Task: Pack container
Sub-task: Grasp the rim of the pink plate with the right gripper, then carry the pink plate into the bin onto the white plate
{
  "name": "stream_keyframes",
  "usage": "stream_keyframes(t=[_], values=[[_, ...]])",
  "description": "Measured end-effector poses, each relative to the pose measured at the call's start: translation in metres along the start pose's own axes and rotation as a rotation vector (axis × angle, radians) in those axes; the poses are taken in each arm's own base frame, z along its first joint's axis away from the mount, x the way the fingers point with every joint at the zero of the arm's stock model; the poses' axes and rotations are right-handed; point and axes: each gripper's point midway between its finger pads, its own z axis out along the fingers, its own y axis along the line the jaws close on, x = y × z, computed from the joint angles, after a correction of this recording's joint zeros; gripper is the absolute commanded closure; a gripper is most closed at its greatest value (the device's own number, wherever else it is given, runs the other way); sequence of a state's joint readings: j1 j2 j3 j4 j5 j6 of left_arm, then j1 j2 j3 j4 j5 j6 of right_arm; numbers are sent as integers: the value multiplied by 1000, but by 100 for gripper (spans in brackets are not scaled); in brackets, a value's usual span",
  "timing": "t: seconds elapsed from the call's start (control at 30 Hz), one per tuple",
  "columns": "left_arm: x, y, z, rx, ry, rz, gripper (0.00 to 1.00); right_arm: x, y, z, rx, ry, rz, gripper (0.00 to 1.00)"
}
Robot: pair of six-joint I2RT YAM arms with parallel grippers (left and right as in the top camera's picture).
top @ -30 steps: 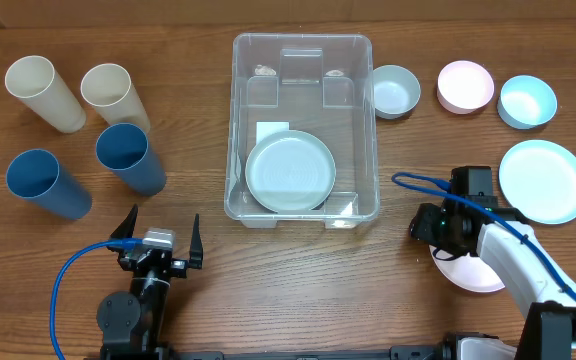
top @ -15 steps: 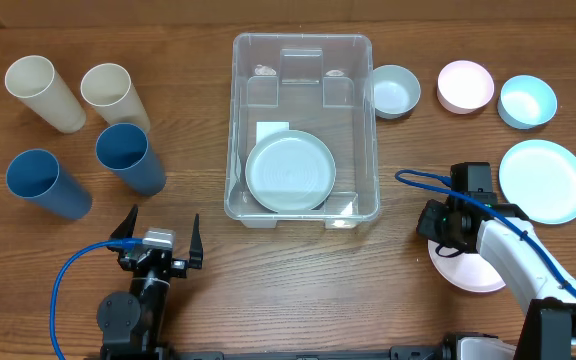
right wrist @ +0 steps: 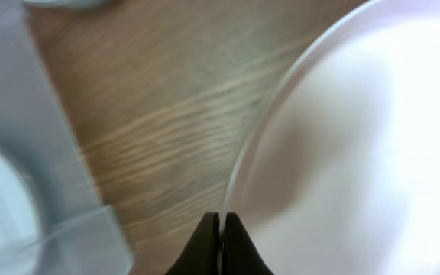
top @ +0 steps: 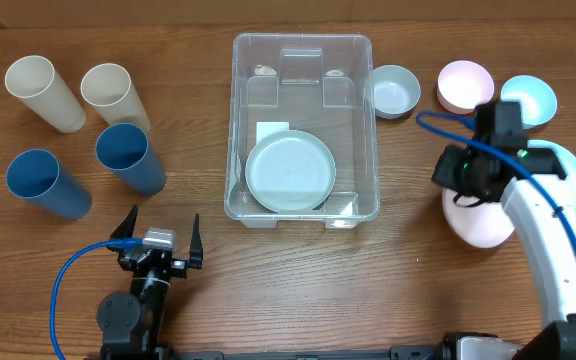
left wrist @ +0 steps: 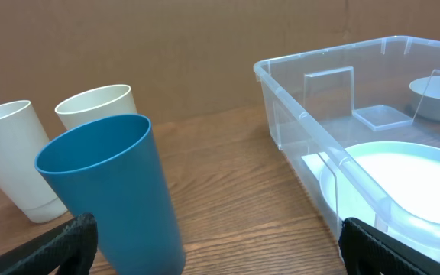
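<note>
I will next lift the pink plate over the side of the container with my right gripper, then lower the pink plate onto the pale blue plate [top: 291,171].
The clear container [top: 303,40] stands at the middle of the table with a pale blue plate [top: 290,172] lying flat in its near end. To its right, my right gripper [top: 465,182] is shut on the left rim of a pink plate [top: 480,224], which is held off the table. The right wrist view shows the closed fingertips [right wrist: 220,229] pinching the thin rim of the pink plate [right wrist: 357,153], with the container's wall [right wrist: 21,114] at the left. My left gripper [top: 162,230] rests open near the front edge, nothing between its fingers [left wrist: 52,244].
Two blue cups [top: 128,155] [top: 46,182] and two cream cups [top: 43,92] [top: 113,92] stand at the left. Right of the container are a grey-blue bowl [top: 395,90], a pink bowl [top: 465,85], a light blue bowl [top: 528,100] and a light blue plate [top: 563,160], partly under my right arm.
My right gripper shut on the pink plate's rim and carried it from the near table edge up and toward the far side. The left arm has not moved.
</note>
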State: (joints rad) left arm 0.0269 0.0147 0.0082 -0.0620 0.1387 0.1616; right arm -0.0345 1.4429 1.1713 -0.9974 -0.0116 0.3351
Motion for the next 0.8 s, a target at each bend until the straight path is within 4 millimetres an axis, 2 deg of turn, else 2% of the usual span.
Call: stream_keyframes(t=[0.1,0.17,0.33,0.47,0.53,0.63,0.8], values=[[0,0,0,0,0,0,0,-10,13,-23,-18,-19,-42,96],[0,0,0,0,0,0,0,-15,30,-43,-43,-38,-106,96],[0,0,0,0,0,0,0,-12,85,-86,-110,-104,-324,96],[0,0,0,0,0,0,0,2,134,-114,-180,-172,-488,96],[0,0,0,0,0,0,0,12,155,-121,-204,-201,-554,96],[0,0,0,0,0,0,0,37,190,-128,-240,-238,-679,96],[0,0,0,0,0,0,0,66,233,-123,-284,-266,-822,96]])
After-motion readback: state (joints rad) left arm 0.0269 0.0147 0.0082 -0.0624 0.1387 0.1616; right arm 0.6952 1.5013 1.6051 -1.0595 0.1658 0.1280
